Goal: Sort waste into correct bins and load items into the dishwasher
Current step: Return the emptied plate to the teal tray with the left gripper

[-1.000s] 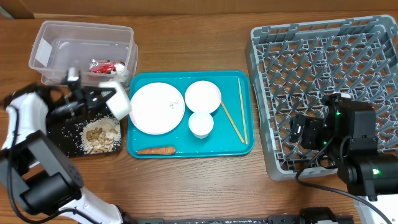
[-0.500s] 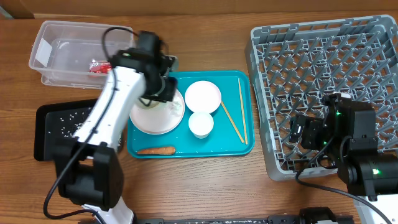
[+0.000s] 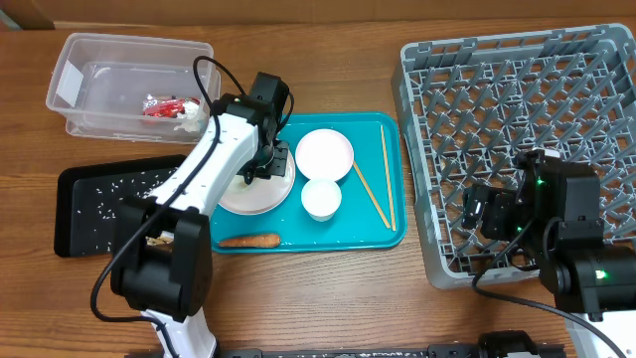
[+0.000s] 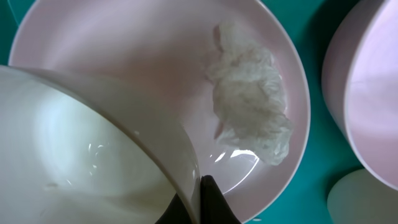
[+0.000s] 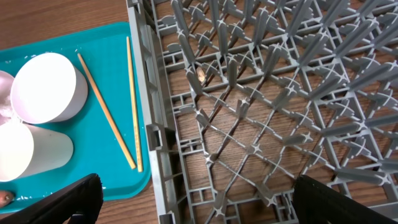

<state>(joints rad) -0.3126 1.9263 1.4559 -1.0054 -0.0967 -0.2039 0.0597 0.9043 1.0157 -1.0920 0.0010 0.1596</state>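
Observation:
My left gripper holds the tilted bowl by its rim. It should next bring the bowl down onto the flat white plate's bare part [image 4: 166, 90] below, beside the crumpled paper [image 4: 249, 93], and let go of the bowl's rim.
My left gripper [image 4: 198, 200] is shut on the rim of a small white bowl [image 4: 81, 143], tilted over the flat white plate [image 4: 155, 50] on the teal tray. Crumpled white paper [image 4: 249, 93] lies on that plate. From overhead the left gripper [image 3: 268, 159] hangs above the plate [image 3: 253, 194]. A second bowl [image 3: 324, 154], a cup [image 3: 321, 199], chopsticks [image 3: 383, 184] and a carrot [image 3: 248, 240] lie on the tray. My right gripper [image 5: 208, 208] stands open over the front left corner of the grey dish rack [image 3: 517, 129].
The clear tub [image 3: 75, 60] at the back left holds a red-and-white wrapper [image 3: 164, 106]. The black tray [image 3: 99, 194] in front of it is strewn with rice grains. The teal tray [image 3: 388, 234] lies between the black tray and the rack.
The left arm has swung right from above the black tray to above the plate, carrying the bowl. The right arm has not moved.

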